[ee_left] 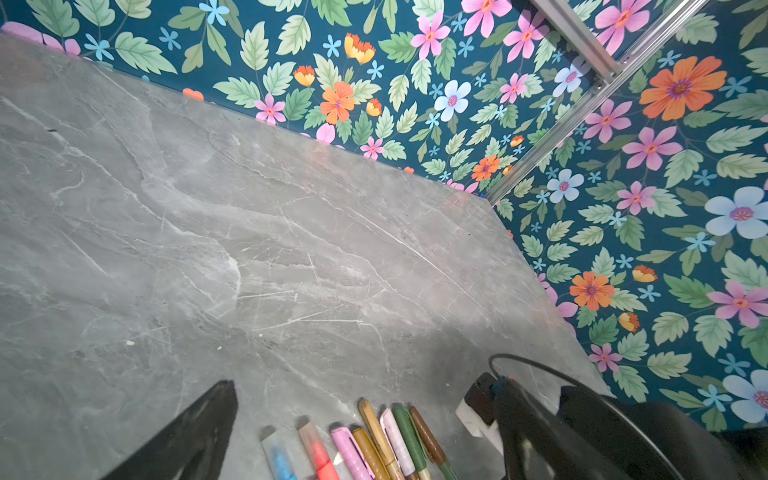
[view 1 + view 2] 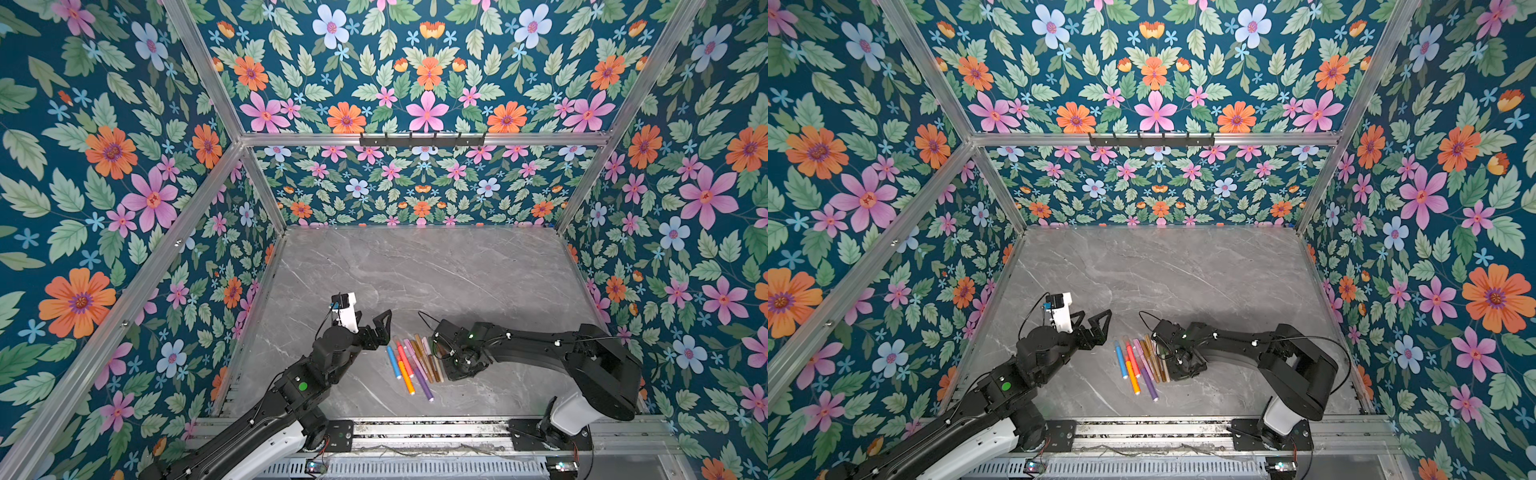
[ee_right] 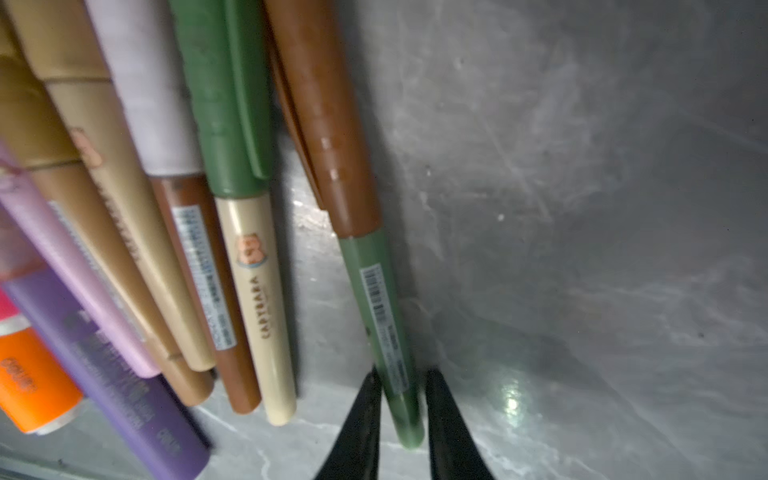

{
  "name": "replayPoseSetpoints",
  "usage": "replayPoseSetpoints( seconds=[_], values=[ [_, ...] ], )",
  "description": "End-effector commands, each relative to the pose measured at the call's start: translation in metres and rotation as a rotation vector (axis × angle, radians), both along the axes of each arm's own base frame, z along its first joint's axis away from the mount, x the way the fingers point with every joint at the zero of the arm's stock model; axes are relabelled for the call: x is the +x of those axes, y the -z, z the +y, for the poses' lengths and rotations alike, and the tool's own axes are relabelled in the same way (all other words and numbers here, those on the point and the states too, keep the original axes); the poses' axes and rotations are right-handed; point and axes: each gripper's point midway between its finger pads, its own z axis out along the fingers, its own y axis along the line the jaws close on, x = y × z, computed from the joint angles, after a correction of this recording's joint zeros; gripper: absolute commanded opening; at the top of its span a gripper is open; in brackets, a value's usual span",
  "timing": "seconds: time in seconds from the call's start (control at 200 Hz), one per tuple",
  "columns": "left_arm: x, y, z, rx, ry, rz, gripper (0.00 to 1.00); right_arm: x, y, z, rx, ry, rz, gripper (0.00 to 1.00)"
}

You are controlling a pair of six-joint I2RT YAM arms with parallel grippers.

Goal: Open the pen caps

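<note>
The brown cap lies beyond the other pens from my left gripper, so my left gripper should next move across the row toward my right gripper and onto the brown cap [image 1: 425, 434].
A row of capped pens [image 2: 415, 361] lies on the grey marble table near its front edge. The pen caps are all on: a brown cap [image 3: 328, 124] on a green pen [image 3: 382, 324], an olive cap [image 3: 220, 104] on a cream pen, and a pale pink cap [image 3: 145, 83] on a brown pen. Tan [image 1: 374, 428] and pink [image 1: 351, 453] caps lie further along the row. My right gripper [image 3: 403, 376] is shut on the rear end of the green pen, which still rests on the table. My left gripper [image 2: 376, 330] hovers open just left of the row's capped ends, holding nothing.
Blue, red, orange and purple markers [image 2: 405, 376] lie on the left side of the row. Floral walls close in the table [image 2: 415, 270] on three sides. The aluminium rail [image 2: 415, 430] with both arm bases runs along the front.
</note>
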Motion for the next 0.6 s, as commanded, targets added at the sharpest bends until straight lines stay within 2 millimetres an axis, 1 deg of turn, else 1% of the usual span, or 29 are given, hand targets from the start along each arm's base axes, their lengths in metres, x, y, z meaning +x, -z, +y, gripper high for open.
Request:
replayPoseSetpoints(
  seconds=[0.0,0.055,0.1,0.175,0.29,0.355,0.405,0.485,0.595],
  values=[
    [-0.002,-0.002,-0.010,-0.047,0.046,0.007,1.00,-0.002,0.008,-0.008,-0.029,0.032,-0.004,0.17],
    [-0.003,0.003,-0.017,-0.055,0.067,0.037,1.00,-0.001,0.007,-0.008,-0.022,0.036,-0.015,0.13],
    [-0.003,0.008,-0.025,-0.058,0.093,0.065,1.00,-0.001,0.004,-0.009,-0.016,0.036,-0.027,0.12],
    [-0.004,0.015,-0.041,-0.071,0.147,0.109,1.00,0.001,-0.006,-0.010,0.002,0.032,-0.054,0.10],
    [-0.004,0.031,-0.070,-0.069,0.244,0.198,0.99,0.000,-0.026,-0.008,0.053,0.003,-0.080,0.10],
    [-0.003,0.041,-0.087,-0.074,0.289,0.261,0.93,-0.004,-0.039,0.000,0.123,-0.028,-0.080,0.11],
    [-0.003,0.050,-0.101,-0.088,0.329,0.312,0.87,-0.009,-0.049,0.006,0.186,-0.047,-0.072,0.13],
    [-0.005,0.059,-0.124,-0.136,0.397,0.365,0.78,-0.017,-0.062,0.015,0.266,-0.068,-0.052,0.14],
    [-0.007,0.061,-0.144,-0.243,0.453,0.391,0.74,-0.023,-0.076,0.021,0.339,-0.060,-0.037,0.14]
  ],
)
